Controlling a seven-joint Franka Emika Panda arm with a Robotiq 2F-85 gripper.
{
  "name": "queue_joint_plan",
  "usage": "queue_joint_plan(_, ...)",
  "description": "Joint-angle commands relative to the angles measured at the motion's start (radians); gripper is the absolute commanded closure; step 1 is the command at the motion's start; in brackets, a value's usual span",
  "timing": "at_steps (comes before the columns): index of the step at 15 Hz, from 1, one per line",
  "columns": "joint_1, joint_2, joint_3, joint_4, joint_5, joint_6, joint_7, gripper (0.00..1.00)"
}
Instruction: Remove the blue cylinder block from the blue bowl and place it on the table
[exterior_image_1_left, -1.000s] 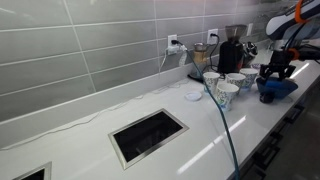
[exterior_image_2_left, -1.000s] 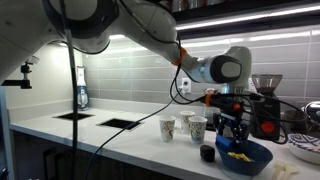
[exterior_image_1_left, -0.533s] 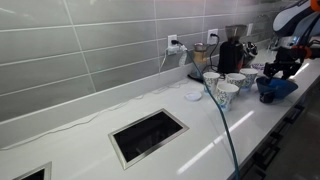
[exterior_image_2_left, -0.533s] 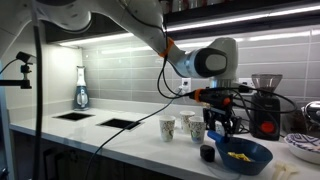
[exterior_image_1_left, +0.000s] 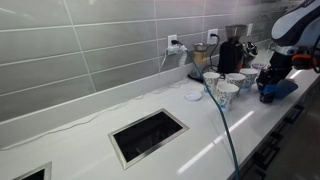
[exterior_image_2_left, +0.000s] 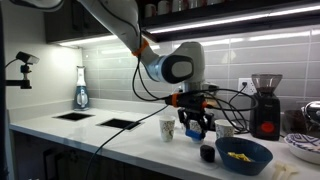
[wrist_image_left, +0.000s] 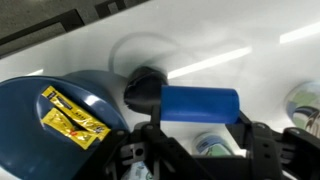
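My gripper moves down toward the white table (exterior_image_2_left: 195, 147) beside the small dark object next and releases the blue cylinder block, which already hangs clear of the bowl.
In the wrist view my gripper (wrist_image_left: 200, 118) is shut on the blue cylinder block (wrist_image_left: 200, 104), which lies sideways between the fingers above the white table (wrist_image_left: 230, 50). The blue bowl (wrist_image_left: 60, 100) sits to the left in that view and holds a yellow packet (wrist_image_left: 72, 116). A small dark object (wrist_image_left: 142, 90) stands beside the bowl's rim. In an exterior view my gripper (exterior_image_2_left: 195, 126) hangs above the table, between the patterned cups (exterior_image_2_left: 168, 129) and the blue bowl (exterior_image_2_left: 240, 155). It also shows by the bowl (exterior_image_1_left: 282, 88) in an exterior view (exterior_image_1_left: 268, 78).
Several white patterned cups (exterior_image_1_left: 226, 85) stand close to the bowl. A coffee grinder (exterior_image_2_left: 265, 105) and cables stand by the wall. A dark cut-out (exterior_image_1_left: 148, 135) lies in the counter, and a small white dish (exterior_image_1_left: 193, 96) nearby. A handheld vacuum cleaner (exterior_image_2_left: 81, 92) stands far off.
My gripper has moved sideways from above the blue bowl towards the cups, carrying the blue cylinder block. The bowl and cups have not moved.
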Motion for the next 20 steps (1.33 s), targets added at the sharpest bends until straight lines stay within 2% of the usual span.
queue_joint_plan(1,0.005,-0.009,0.003,-0.021,0.001,0.006,-0.003,0.33)
queue_joint_plan(6,0.002,-0.007,-0.003,-0.013,0.001,0.006,0.000,0.33)
queue_joint_plan(7,0.002,-0.007,-0.003,-0.013,0.001,0.006,0.000,0.58)
queue_joint_plan(15,0.099,0.059,0.015,-0.002,-0.224,0.124,-0.039,0.58)
queue_joint_plan(20,0.085,0.104,0.021,0.023,-0.227,0.148,-0.080,0.58)
